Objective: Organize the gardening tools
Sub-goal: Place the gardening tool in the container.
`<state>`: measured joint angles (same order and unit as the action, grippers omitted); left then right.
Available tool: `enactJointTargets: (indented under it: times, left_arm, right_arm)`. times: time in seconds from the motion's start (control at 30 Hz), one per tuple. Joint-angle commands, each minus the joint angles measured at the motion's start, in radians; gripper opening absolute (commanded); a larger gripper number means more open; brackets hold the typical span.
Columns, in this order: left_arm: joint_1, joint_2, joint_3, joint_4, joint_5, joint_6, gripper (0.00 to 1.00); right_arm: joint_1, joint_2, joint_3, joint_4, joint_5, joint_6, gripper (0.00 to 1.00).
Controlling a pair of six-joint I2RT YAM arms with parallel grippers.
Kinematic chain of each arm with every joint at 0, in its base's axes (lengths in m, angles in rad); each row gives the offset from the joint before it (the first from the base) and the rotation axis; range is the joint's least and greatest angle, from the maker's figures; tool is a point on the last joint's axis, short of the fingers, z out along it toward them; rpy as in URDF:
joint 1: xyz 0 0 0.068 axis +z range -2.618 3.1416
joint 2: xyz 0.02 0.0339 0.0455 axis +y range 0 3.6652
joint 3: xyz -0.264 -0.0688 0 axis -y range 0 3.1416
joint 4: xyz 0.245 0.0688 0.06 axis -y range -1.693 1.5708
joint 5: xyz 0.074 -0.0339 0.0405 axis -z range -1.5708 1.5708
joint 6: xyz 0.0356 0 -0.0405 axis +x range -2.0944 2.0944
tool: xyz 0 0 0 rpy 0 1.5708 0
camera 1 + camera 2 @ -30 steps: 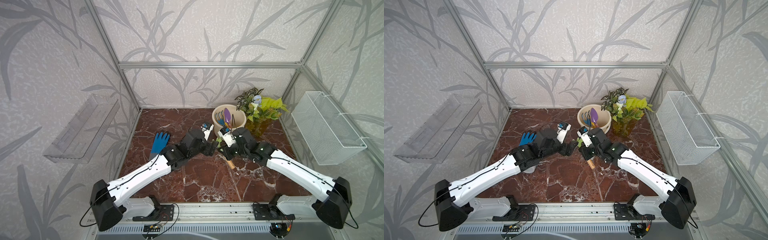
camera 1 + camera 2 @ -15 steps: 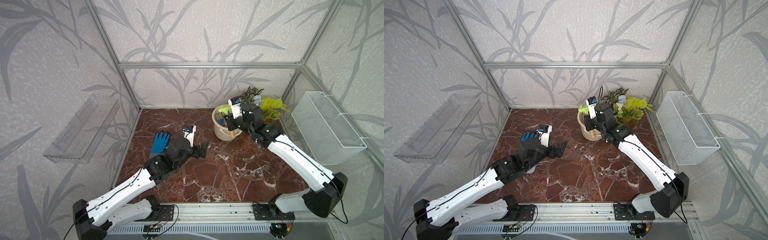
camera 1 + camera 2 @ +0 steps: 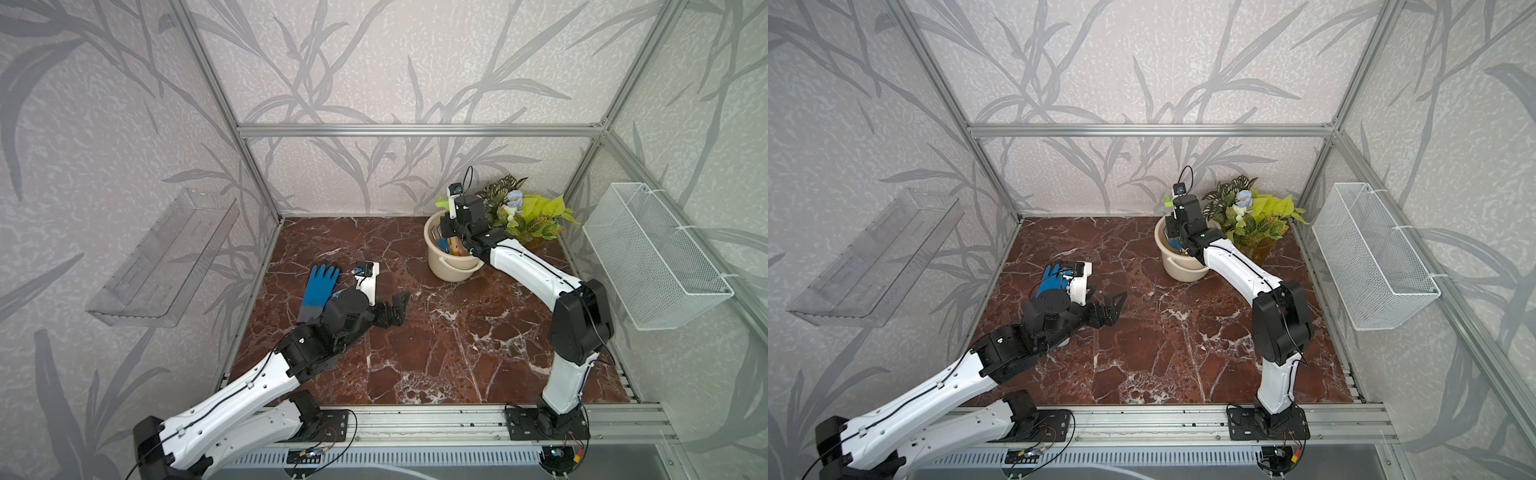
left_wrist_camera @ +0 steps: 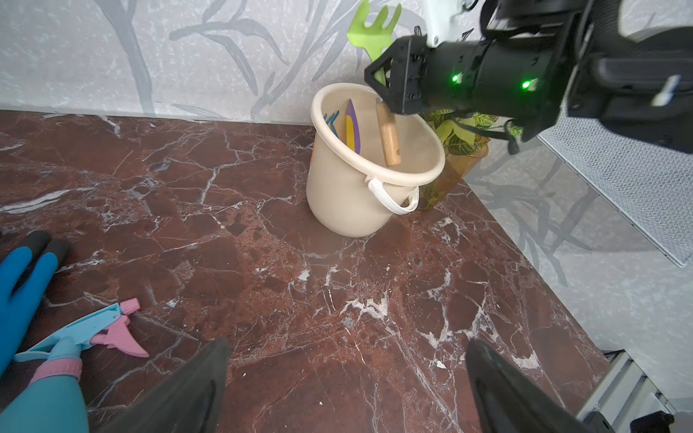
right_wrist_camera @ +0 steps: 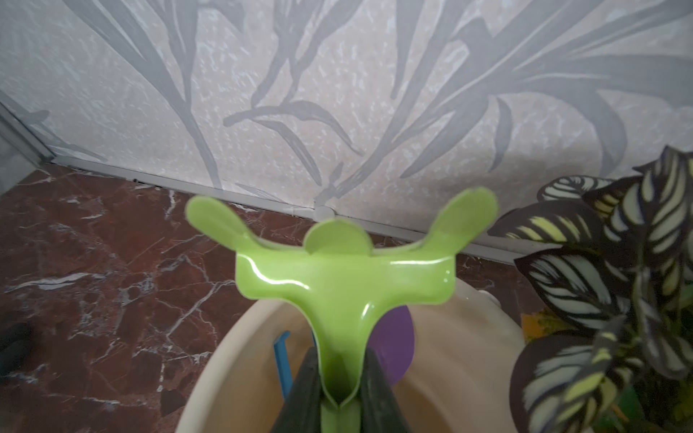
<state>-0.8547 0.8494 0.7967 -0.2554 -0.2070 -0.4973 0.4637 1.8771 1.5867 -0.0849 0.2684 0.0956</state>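
The rake's handle already hangs inside the bucket, so next I should lower my right gripper with the rake (image 5: 337, 270) into the bucket's free space by the plant (image 5: 451, 364) below and release.
My right gripper (image 5: 339, 360) is shut on the neck of the green rake (image 5: 337, 270), prongs up. In the left wrist view its wooden handle (image 4: 388, 138) hangs down inside the cream bucket (image 4: 345, 202). Both top views show that gripper (image 3: 451, 232) above the bucket (image 3: 434, 259) at the back right. A purple and yellow trowel (image 4: 354, 123) and a blue fork (image 4: 332, 120) stand in the bucket. My left gripper (image 3: 397, 309) is open and empty, over the marble floor at mid-left (image 4: 348, 343).
A blue glove (image 3: 318, 286) lies by the left arm, with a light blue and pink spray bottle (image 4: 75, 337) beside it. A potted leafy plant (image 3: 528, 212) stands to the right of the bucket. A white wire basket (image 3: 652, 257) hangs on the right wall, a clear shelf (image 3: 162, 257) on the left wall.
The right arm carried the green rake from the middle of the floor to over the bucket. The left gripper opened wide and drew back to the left.
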Motion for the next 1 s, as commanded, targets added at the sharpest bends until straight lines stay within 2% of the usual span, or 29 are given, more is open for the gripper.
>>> enactJointTargets:
  times: [0.0,0.43,0.77,0.97]
  left_arm:
    - [0.003,-0.016,-0.018,0.01,0.012,-0.016,1.0]
    - [0.003,0.01,-0.029,0.05,0.041,-0.032,1.0]
    - [0.003,0.03,-0.021,0.059,0.043,-0.037,1.0]
    - [0.003,0.032,-0.018,0.058,0.043,-0.039,1.0]
  right_arm:
    - [-0.025,-0.014,-0.016,0.122,0.054,-0.017,0.0]
    - [-0.056,0.006,-0.119,0.203,0.041,-0.023,0.01]
    - [-0.061,0.024,-0.149,0.192,0.025,0.004,0.13]
    - [-0.063,0.032,-0.172,0.21,0.023,0.014,0.15]
